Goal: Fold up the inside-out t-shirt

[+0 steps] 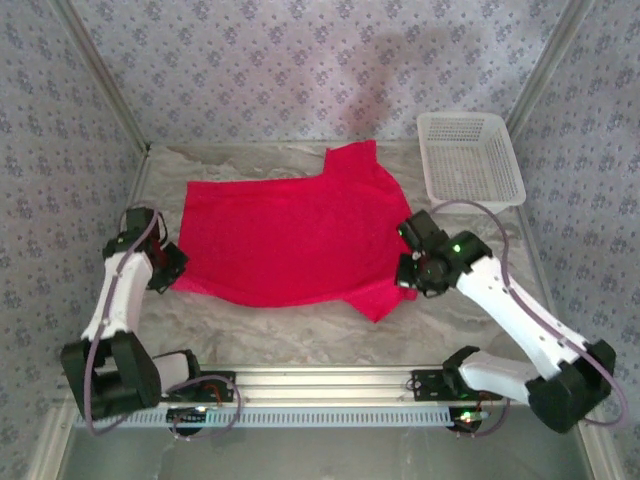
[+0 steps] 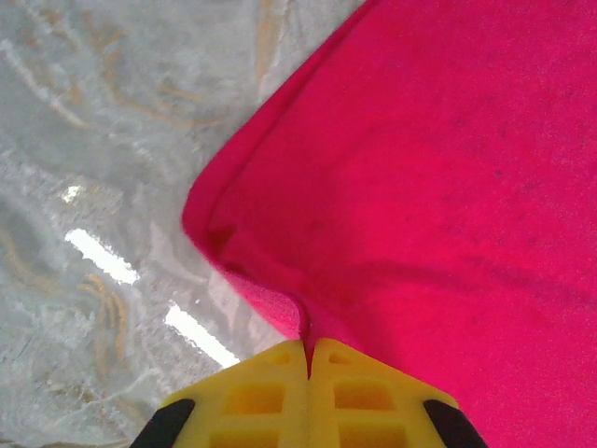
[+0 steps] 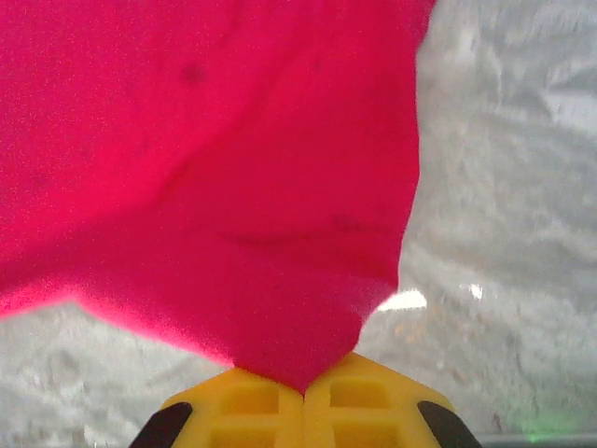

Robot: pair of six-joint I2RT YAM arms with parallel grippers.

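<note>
The still flat cloth before the back sleeve [image 1: 381,208] lies outward, so I should next carry the pinched edge in my right gripper outward, lower it there and let it go.
The inside-out t-shirt [image 1: 285,240] is plain bright red and lies spread across the middle of the marbled table, one sleeve pointing to the back right and one to the front right. My left gripper [image 1: 172,268] is at the shirt's left front corner, shut on its hem [image 2: 280,313], with the yellow fingers [image 2: 270,392] pressed together on the cloth. My right gripper [image 1: 408,272] is at the shirt's right side, shut on a lifted edge of the t-shirt [image 3: 233,187]; the fabric comes to a point between its yellow fingers [image 3: 359,397].
A white mesh basket [image 1: 470,158] stands at the back right corner. Patterned walls close in the table on three sides. An aluminium rail [image 1: 320,385] with the arm bases runs along the near edge.
</note>
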